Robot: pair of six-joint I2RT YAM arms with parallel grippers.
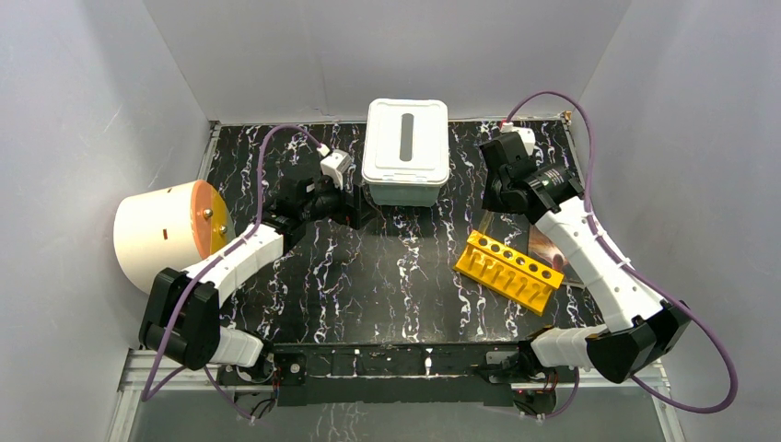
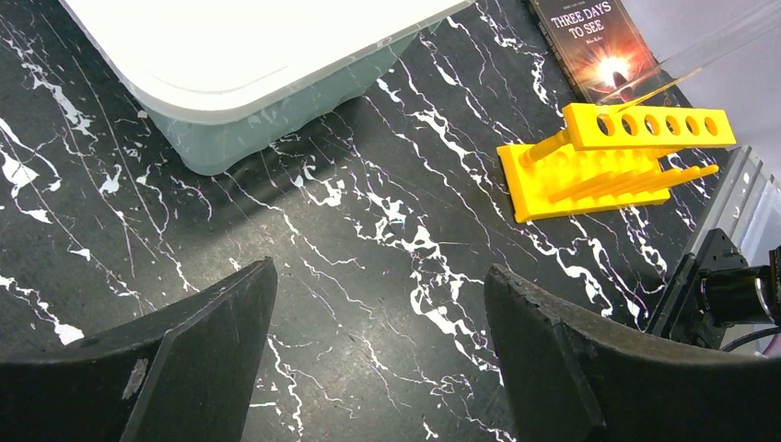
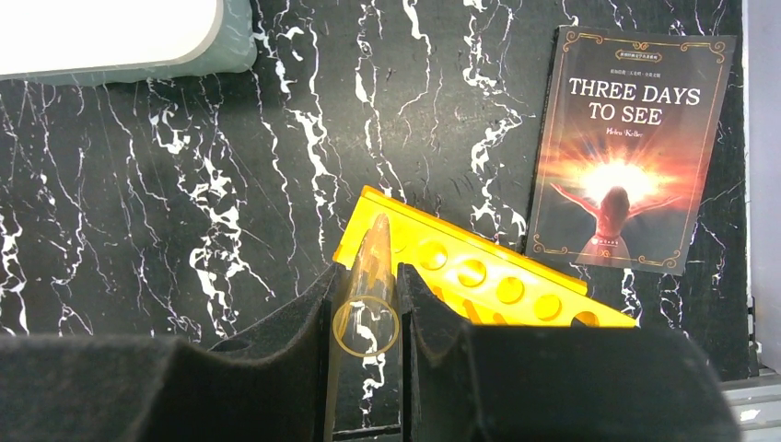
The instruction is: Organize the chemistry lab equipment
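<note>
Next, my right gripper lowers the tube into the rack's end hole nearest the white box (image 3: 396, 240) and releases, since the hole lies below, the tube's tip already close.
A yellow holed rack (image 1: 508, 272) lies on the black marbled table, right of centre; it also shows in the left wrist view (image 2: 626, 152) and the right wrist view (image 3: 497, 281). My right gripper (image 3: 367, 276) is shut on a clear glass tube (image 3: 368, 285) and holds it slanted above the rack. The tube's lower tip is at the rack's holed top near one end. In the left wrist view the tube (image 2: 700, 55) slants down to the rack. My right gripper (image 1: 497, 210) hangs behind the rack. My left gripper (image 2: 378, 276) is open and empty, low over bare table in front of the white box, left gripper (image 1: 361, 212).
A white lidded box (image 1: 406, 143) stands at the back centre. A big white drum with an orange face (image 1: 161, 235) sits at the left edge. A dark-covered book (image 3: 631, 147) lies right of the rack, partly under my right arm in the top view.
</note>
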